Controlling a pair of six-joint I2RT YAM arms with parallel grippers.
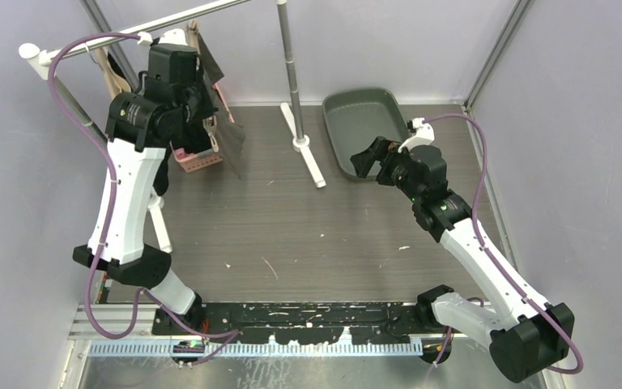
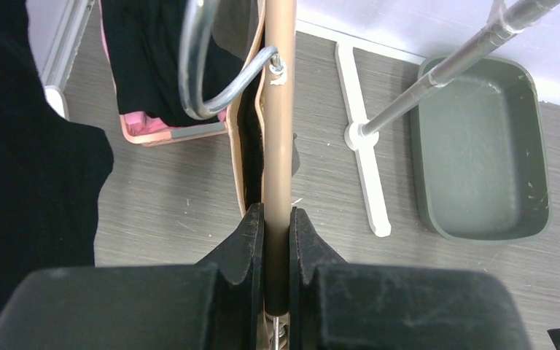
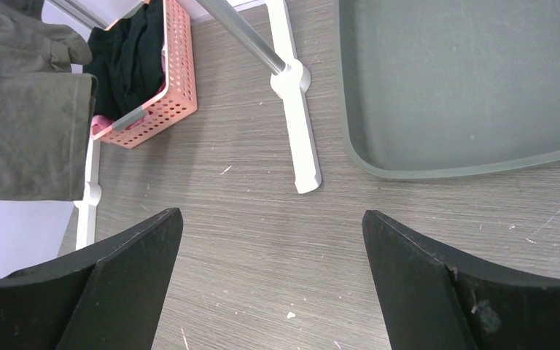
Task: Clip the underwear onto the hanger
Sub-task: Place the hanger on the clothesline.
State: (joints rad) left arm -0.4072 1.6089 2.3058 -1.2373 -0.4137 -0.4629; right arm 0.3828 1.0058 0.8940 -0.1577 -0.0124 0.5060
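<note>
The hanger's metal hook curves empty beyond my left gripper's fingers, so I need to raise that gripper outward to the rack's bar (image 1: 201, 13) next, set the hook there and let go of the hanger.
My left gripper (image 2: 277, 222) is shut on the tan bar of the hanger (image 2: 278, 138), whose metal hook (image 2: 193, 73) curves just beyond the fingers (image 2: 248, 240). In the top view this gripper (image 1: 188, 93) is up by the rack's rail, at the back left. A dark grey garment, the underwear (image 1: 231, 138), hangs below it; in the right wrist view it shows as an olive-grey cloth (image 3: 25, 117). Whether it is clipped I cannot tell. My right gripper (image 1: 370, 158) is open and holds nothing, low over the table (image 3: 271, 240) next to the tray.
A pink basket (image 1: 198, 160) holding black cloth (image 3: 127, 58) sits under the hanger. The rack's rail (image 1: 121, 34), upright pole (image 1: 289, 65) and white foot (image 3: 299, 124) stand mid-table. A grey tray (image 1: 364, 109) lies at the back right. Black cloth (image 2: 29, 182) fills the left wrist view's left side.
</note>
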